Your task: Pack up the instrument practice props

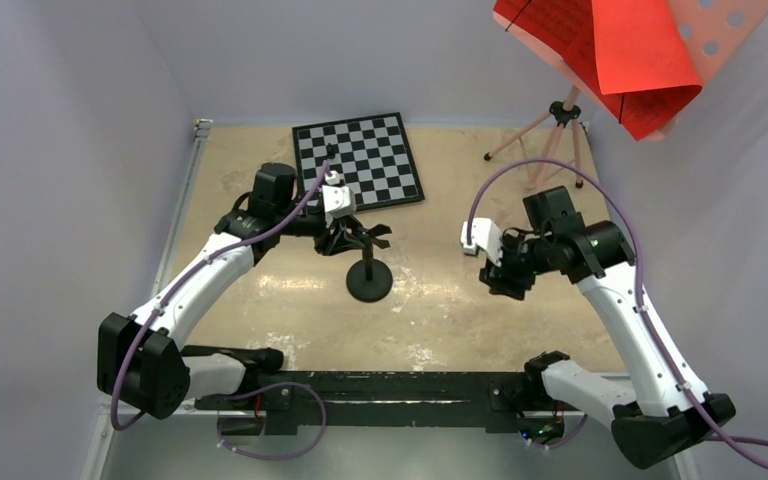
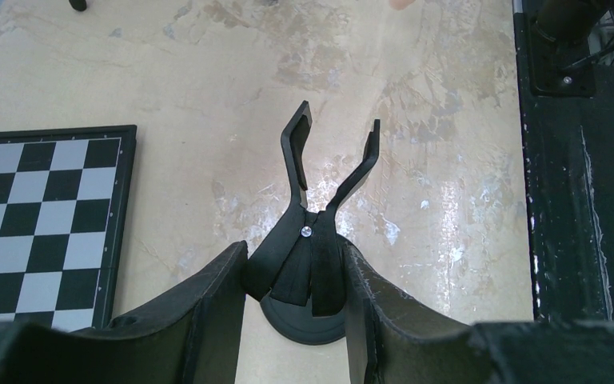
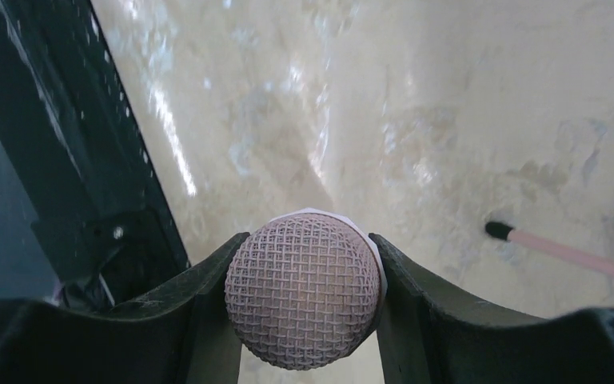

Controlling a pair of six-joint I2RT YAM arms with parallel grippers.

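Observation:
To release the microphone on the tabletop by the black base rail (image 3: pixel 213 210), which is empty, my right gripper should lower and move back first.
The black round-base microphone stand (image 1: pixel 369 284) stands mid-table, its forked clip (image 2: pixel 320 184) on top. My left gripper (image 1: pixel 356 238) is shut on the clip's lower part (image 2: pixel 300 264), with both fingers touching it. My right gripper (image 1: pixel 506 280) hangs above the table at the right, shut on a pinkish mesh microphone head (image 3: pixel 304 298). The microphone's tube body is hidden behind the fingers. The pink music stand (image 1: pixel 720 30) rises at the far right, with red printed sheets (image 1: pixel 610 55) draped over its perforated desk. Its tripod legs (image 1: pixel 558 125) rest on the table.
A black-and-white chessboard (image 1: pixel 359 160) lies at the back centre, and its corner shows in the left wrist view (image 2: pixel 40 224). A pink tripod leg with a black foot (image 3: pixel 556 248) lies behind my right gripper. The black base rail (image 1: pixel 390 395) runs along the near edge. Walls enclose the table.

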